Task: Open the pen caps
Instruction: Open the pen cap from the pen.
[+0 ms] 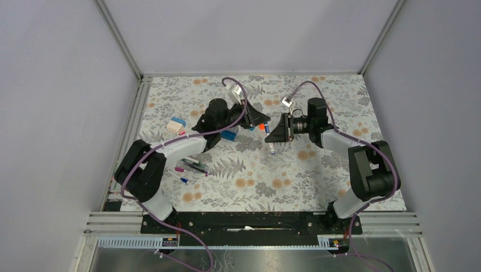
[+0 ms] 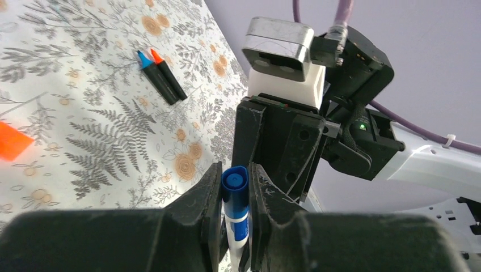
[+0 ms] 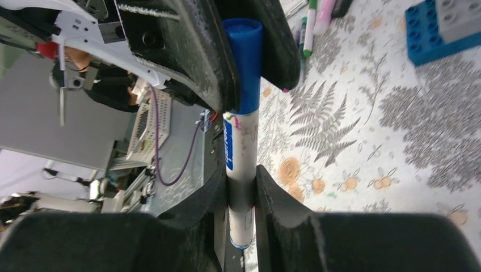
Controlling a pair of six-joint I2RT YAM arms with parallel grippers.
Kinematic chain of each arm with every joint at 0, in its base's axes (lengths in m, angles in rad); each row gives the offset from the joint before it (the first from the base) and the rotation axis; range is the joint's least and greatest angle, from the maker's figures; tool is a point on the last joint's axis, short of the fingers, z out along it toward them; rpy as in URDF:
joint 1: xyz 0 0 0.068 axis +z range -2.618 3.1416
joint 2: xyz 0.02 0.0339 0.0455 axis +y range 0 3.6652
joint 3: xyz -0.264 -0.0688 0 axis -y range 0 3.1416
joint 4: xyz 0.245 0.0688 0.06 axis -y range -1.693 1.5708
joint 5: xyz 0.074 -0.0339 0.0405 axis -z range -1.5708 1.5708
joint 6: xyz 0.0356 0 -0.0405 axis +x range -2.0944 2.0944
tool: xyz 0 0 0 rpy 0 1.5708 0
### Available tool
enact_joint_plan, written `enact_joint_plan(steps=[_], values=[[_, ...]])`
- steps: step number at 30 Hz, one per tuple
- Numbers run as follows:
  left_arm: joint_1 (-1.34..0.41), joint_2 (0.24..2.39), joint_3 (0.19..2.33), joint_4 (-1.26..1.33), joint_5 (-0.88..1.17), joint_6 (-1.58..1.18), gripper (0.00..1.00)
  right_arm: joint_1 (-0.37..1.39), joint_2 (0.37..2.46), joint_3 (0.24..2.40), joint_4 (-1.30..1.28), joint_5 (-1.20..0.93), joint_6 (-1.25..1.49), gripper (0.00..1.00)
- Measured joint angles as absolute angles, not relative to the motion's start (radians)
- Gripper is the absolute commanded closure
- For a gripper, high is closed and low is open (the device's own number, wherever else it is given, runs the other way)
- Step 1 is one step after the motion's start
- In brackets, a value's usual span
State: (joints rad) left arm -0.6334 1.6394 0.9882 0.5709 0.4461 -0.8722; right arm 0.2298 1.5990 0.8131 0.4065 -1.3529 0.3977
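Note:
My right gripper will pull right in the top view, lower and release the white pen's body (image 3: 240, 158), since bare cloth beside the open dark pens lies below on that side.
A white pen with a blue pen cap (image 3: 245, 62) is held in the air between my two grippers. In the left wrist view, my left gripper (image 2: 234, 190) is shut on the blue cap (image 2: 235, 184), which is seen end-on between the pads. My right gripper (image 3: 241, 187) is shut on the white barrel (image 3: 240, 158) further down. From above, the grippers meet at mid-table, left gripper (image 1: 262, 123) facing right gripper (image 1: 276, 136), with the barrel's end (image 1: 271, 149) poking out below. An orange block (image 2: 11, 141) lies loose on the cloth.
Two dark pens (image 2: 161, 76) with blue and orange tips lie side by side on the floral cloth. Several pens (image 1: 191, 167) lie at the left near my left arm. A blue-and-grey block (image 1: 177, 124) stands at the left, and a blue block (image 1: 230, 135) sits under my left wrist.

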Motion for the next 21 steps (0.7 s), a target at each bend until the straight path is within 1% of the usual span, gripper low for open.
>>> enact_joint_plan(steps=[3,8,9,13,14,15,16,18,21], values=[[-0.591,1.614,0.991,0.533,0.469,-0.869,1.00,0.258,1.610,0.841,0.440,-1.309,0.401,1.00],[-0.430,1.576,1.077,0.577,0.303,-0.828,1.00,0.300,1.636,0.812,0.388,-1.354,0.402,1.00],[-0.381,1.549,1.091,0.603,0.244,-0.819,1.00,0.306,1.644,0.806,0.376,-1.357,0.403,1.00],[-0.368,1.488,1.093,0.647,0.187,-0.808,1.00,0.309,1.652,0.805,0.326,-1.365,0.376,1.00],[-0.375,1.475,1.093,0.655,0.187,-0.805,1.00,0.305,1.652,0.815,0.285,-1.364,0.339,1.00],[-0.380,1.465,1.093,0.657,0.191,-0.803,1.00,0.298,1.652,0.846,0.180,-1.341,0.254,1.00],[-0.384,1.459,1.093,0.655,0.202,-0.800,1.00,0.294,1.652,0.857,0.147,-1.330,0.223,1.00],[-0.390,1.455,1.093,0.637,0.231,-0.796,1.00,0.271,1.652,0.937,-0.051,-1.233,0.052,1.00],[-0.392,1.454,1.078,0.586,0.293,-0.794,1.00,0.198,1.632,1.004,-0.205,-1.113,-0.118,1.00]])
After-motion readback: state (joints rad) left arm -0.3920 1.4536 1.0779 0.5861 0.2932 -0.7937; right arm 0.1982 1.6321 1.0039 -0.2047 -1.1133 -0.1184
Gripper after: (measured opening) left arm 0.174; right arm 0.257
